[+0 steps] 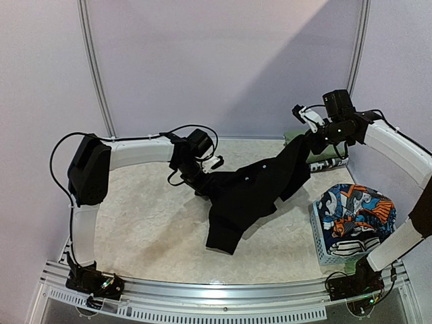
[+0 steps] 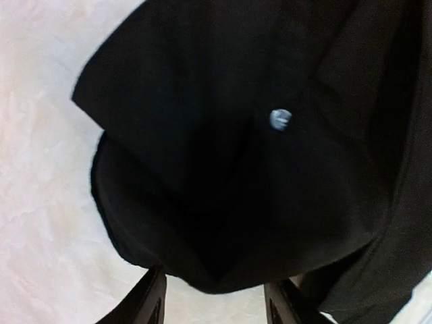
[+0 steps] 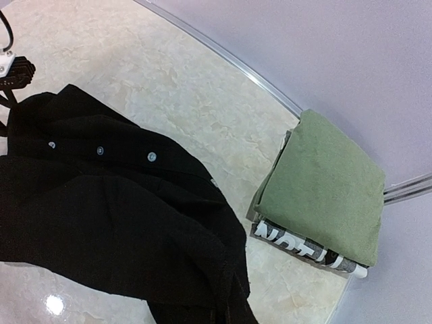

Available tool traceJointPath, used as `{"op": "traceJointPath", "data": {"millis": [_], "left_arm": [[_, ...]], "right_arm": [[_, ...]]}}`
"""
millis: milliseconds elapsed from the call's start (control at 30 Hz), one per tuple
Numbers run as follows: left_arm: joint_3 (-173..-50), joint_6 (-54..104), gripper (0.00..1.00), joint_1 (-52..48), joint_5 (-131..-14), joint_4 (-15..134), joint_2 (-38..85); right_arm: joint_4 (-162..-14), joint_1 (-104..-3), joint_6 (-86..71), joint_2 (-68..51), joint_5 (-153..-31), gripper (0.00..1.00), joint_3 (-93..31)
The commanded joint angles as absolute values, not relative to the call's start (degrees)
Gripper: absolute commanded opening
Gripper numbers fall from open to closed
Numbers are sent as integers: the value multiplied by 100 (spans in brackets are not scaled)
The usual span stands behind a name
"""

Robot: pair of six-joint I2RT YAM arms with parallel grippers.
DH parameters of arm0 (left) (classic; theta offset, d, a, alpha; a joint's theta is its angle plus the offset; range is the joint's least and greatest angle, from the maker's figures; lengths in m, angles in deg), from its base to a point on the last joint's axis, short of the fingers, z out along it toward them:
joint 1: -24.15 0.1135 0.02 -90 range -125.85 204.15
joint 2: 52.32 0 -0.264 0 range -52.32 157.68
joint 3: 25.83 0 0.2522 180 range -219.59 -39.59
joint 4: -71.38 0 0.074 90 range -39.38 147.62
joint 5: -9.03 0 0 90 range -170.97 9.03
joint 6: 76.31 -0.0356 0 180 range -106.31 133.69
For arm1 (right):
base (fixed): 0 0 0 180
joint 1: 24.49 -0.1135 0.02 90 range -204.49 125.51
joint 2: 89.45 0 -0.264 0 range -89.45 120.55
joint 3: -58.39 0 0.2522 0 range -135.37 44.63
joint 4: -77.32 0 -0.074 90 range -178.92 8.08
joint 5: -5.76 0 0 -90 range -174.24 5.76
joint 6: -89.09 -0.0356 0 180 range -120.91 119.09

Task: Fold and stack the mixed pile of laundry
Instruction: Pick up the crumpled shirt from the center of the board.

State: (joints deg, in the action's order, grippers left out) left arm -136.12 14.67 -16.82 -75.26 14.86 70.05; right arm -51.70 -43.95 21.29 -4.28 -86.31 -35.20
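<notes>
I need to lower my left gripper onto the loose edge of the black garment and close it, because only the garment's opposite end is held.
A large black buttoned garment (image 1: 250, 192) stretches across the table between my two grippers, its lower end drooping to the table at the front. My left gripper (image 1: 202, 181) is at its left end. In the left wrist view the garment (image 2: 223, 169) fills the frame and my fingers (image 2: 152, 300) stand apart on either side of its lower edge. My right gripper (image 1: 307, 135) holds the right end raised. In the right wrist view the garment (image 3: 101, 216) runs down to the bottom edge and my fingers are hidden. A cartoon-print garment (image 1: 354, 209) lies in the basket.
A pale blue lattice basket (image 1: 331, 253) stands at the front right. A folded olive-green cloth (image 3: 324, 185) lies on a folded black-and-white printed piece (image 3: 304, 246) at the back right corner, beside the right gripper. Walls enclose the table.
</notes>
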Motion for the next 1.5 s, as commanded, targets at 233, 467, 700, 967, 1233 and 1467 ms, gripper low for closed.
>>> {"op": "traceJointPath", "data": {"millis": [233, 467, 700, 967, 1233, 1467], "left_arm": [[-11702, -988, 62, -1834, -8917, 2479, 5577], [-11663, -1775, 58, -1846, -8955, 2762, 5822], [-11695, -2173, 55, -1874, -9183, 3478, 6350], [-11848, -2288, 44, -1926, -9298, 3865, 6764], [-11234, -2436, 6, -1941, -9838, 4855, 6428], [-11271, -2248, 0, -1760, -10971, 4317, 4920]], "right_arm": [[-5322, -4391, 1895, -602, -8852, 0, -3342], [-5290, -4386, 1880, -588, -8992, 0, -3371], [-5262, -4391, 1870, -638, -9013, 0, -3386], [-5226, -4384, 1843, -575, -9005, 0, -3437], [-5239, -4393, 1777, -467, -8979, 0, -3515], [-5043, -4390, 1825, -411, -8834, 0, -4306]]}}
